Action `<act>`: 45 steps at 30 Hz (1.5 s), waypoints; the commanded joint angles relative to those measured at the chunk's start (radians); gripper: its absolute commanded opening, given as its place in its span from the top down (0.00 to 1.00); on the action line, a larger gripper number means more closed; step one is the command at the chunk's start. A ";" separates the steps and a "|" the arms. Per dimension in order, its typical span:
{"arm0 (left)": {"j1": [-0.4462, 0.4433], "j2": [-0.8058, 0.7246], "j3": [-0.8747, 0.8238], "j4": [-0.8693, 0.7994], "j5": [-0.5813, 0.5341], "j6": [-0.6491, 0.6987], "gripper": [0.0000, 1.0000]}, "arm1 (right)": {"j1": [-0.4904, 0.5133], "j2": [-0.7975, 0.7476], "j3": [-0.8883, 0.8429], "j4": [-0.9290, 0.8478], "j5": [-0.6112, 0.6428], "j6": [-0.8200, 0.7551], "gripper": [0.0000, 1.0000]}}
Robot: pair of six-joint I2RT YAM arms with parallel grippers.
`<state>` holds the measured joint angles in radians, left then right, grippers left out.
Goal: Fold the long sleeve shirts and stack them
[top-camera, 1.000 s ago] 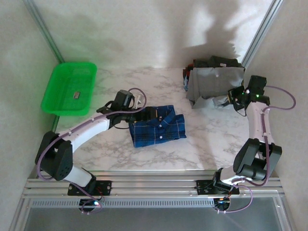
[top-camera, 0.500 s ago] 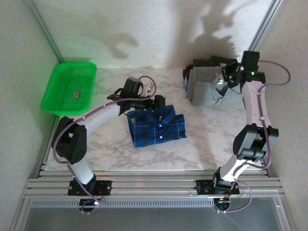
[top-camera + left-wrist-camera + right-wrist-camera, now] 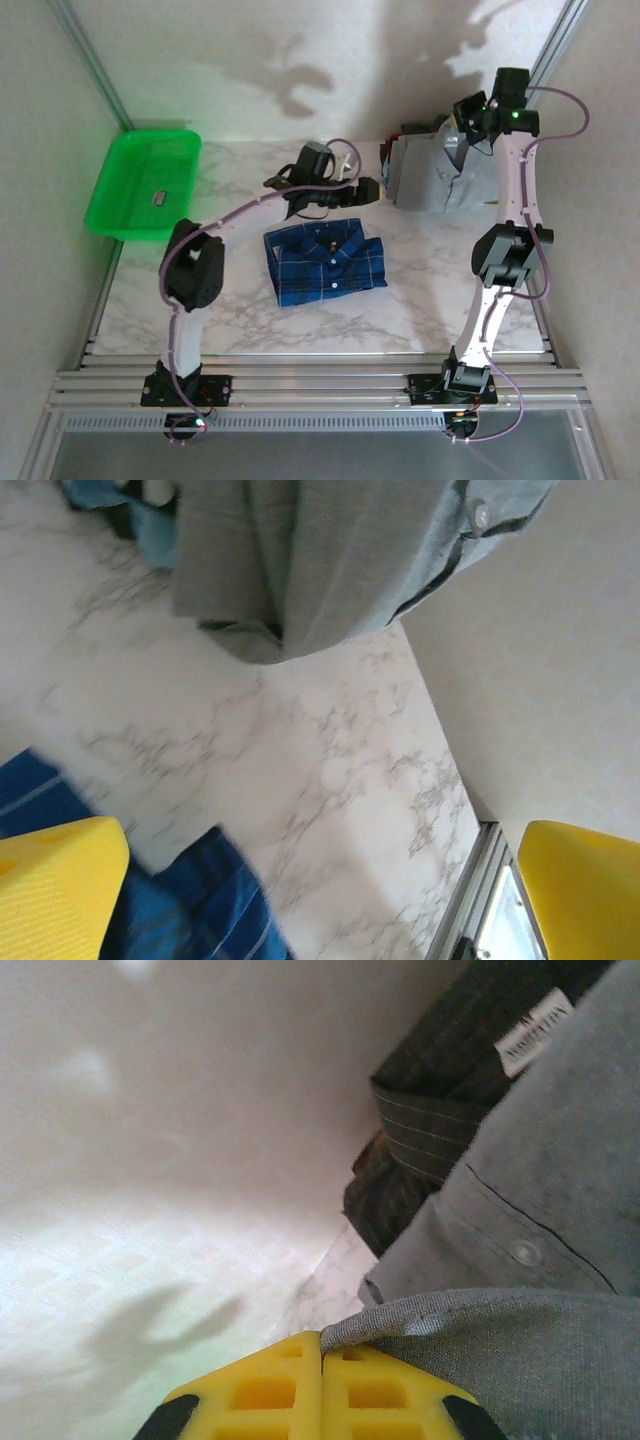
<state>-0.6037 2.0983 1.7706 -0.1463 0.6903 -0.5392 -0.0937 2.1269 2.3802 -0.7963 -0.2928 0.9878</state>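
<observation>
My right gripper still holds the grey shirt by its collar over the darker folded shirts. It will next move down onto the pile's far side [image 3: 432,127] [image 3: 405,1175] and let go of the grey shirt.
A folded dark blue plaid shirt [image 3: 325,262] lies mid-table; its edge [image 3: 205,905] shows in the left wrist view. At the back right, a grey shirt [image 3: 432,175] hangs lifted by one edge over a pile of darker folded shirts [image 3: 420,131]. My right gripper [image 3: 468,108] is raised high and shut on the grey shirt's edge [image 3: 420,1325], with the darker folded shirts [image 3: 450,1070] beyond it. My left gripper [image 3: 372,190] is stretched out between the plaid and grey shirts, wide open and empty [image 3: 320,840], with the grey shirt [image 3: 320,560] hanging ahead.
A green plastic basket [image 3: 110,215] sits at the back left with a small object inside. Walls close in the table at the back and both sides. A metal rail [image 3: 320,385] runs along the near edge.
My right arm has risen towards the back wall, pulling the grey shirt up by its edge. My left arm has swung right, past the plaid shirt towards the grey one, still open.
</observation>
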 commanded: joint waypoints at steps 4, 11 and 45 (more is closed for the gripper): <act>-0.045 0.211 0.300 -0.014 0.035 -0.075 0.00 | -0.001 0.060 0.079 0.002 -0.038 0.018 1.00; -0.044 0.349 0.550 -0.047 0.029 -0.117 0.00 | -0.001 0.136 0.272 0.003 -0.077 0.072 1.00; -0.018 0.671 0.863 0.271 -0.215 -0.339 0.01 | -0.028 0.563 0.426 0.488 -0.061 0.367 0.81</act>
<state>-0.6304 2.7327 2.5900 0.0418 0.4702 -0.8448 -0.1219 2.6766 2.7697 -0.3584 -0.3431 1.3434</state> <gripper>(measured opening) 0.995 0.158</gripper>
